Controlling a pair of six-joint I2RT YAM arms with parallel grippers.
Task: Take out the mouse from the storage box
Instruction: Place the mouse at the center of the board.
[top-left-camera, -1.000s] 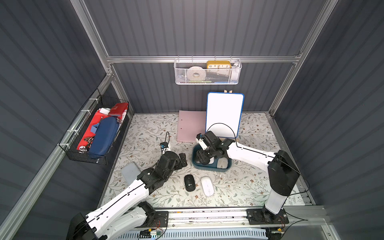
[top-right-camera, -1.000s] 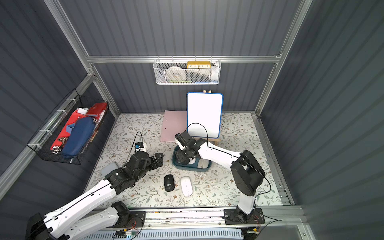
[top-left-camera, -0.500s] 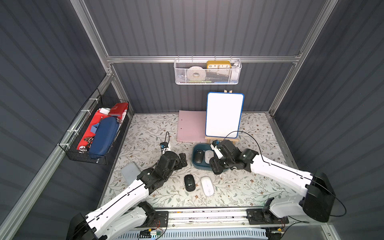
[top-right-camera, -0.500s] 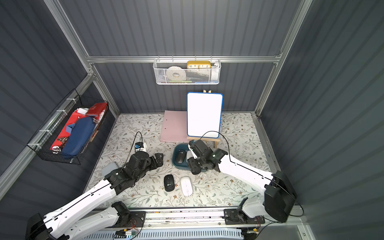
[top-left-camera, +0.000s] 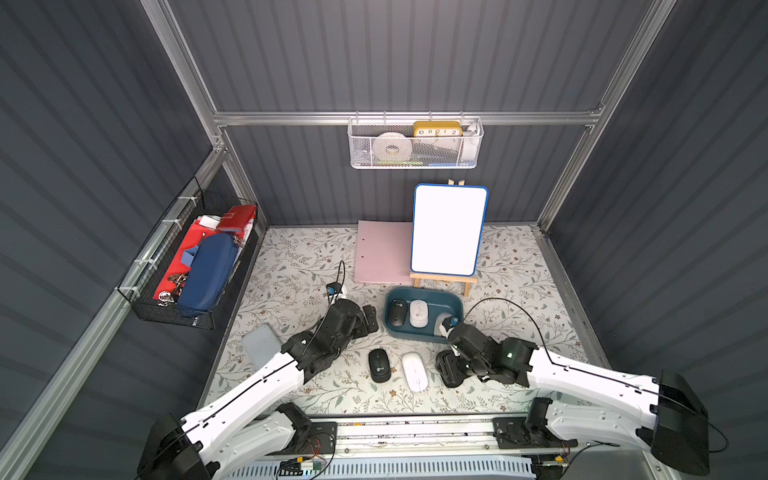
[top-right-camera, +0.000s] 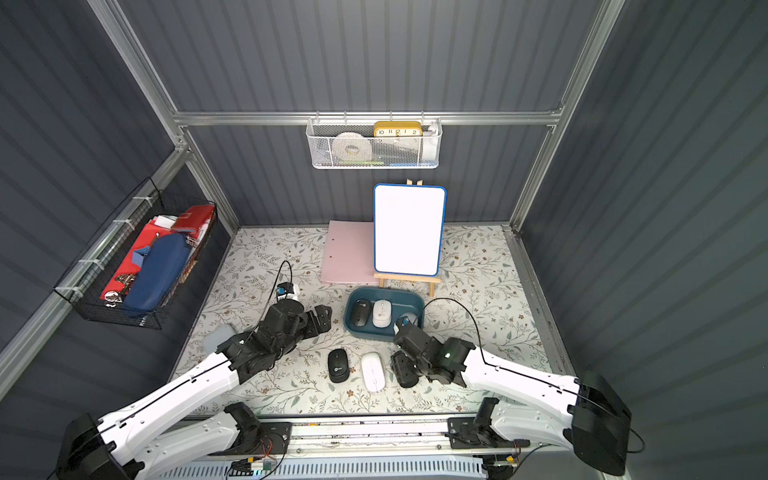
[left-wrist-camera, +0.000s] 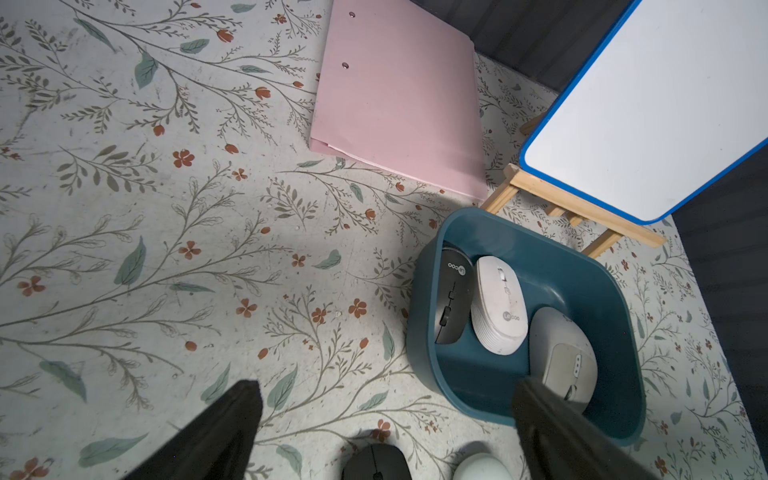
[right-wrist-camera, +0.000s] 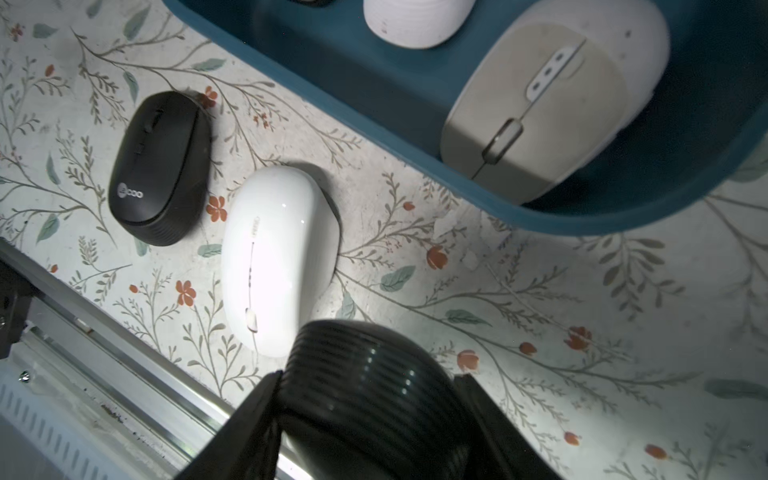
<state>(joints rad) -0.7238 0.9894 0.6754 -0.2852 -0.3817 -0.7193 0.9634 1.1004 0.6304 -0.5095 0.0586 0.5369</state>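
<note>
The right gripper will move down a little onto the tabletop beside the white mouse and let go of the black ribbed mouse, because that one already hangs clear of the storage box (top-left-camera: 454, 297).
The dark teal storage box (top-left-camera: 454, 297) (top-right-camera: 390, 289) (left-wrist-camera: 419, 332) (right-wrist-camera: 374, 95) holds a black mouse (top-left-camera: 397, 312), a white mouse (top-left-camera: 417, 313) and a beige-grey mouse (right-wrist-camera: 540, 104), which my right arm partly hides in both top views. My right gripper (top-left-camera: 451, 370) (right-wrist-camera: 370, 376) is shut on another black ribbed mouse (right-wrist-camera: 365, 399), low over the table in front of the box. Beside it on the table lie a white mouse (top-left-camera: 414, 371) and a black mouse (top-left-camera: 379, 365). My left gripper (top-left-camera: 370, 322) (left-wrist-camera: 386, 386) stands open and holds nothing, just left of the box.
A whiteboard on a wooden easel (top-left-camera: 449, 230) stands right behind the box, with a pink folder (top-left-camera: 382, 253) lying beside it. A grey pad (top-left-camera: 261, 344) lies at the left. A black wire basket (top-left-camera: 195, 266) and a white mesh basket (top-left-camera: 413, 145) hang on the walls.
My right gripper has come out of the storage box with the black mouse and moved to the front, to the right of the white mouse. The left arm has moved slightly to the right, towards the box.
</note>
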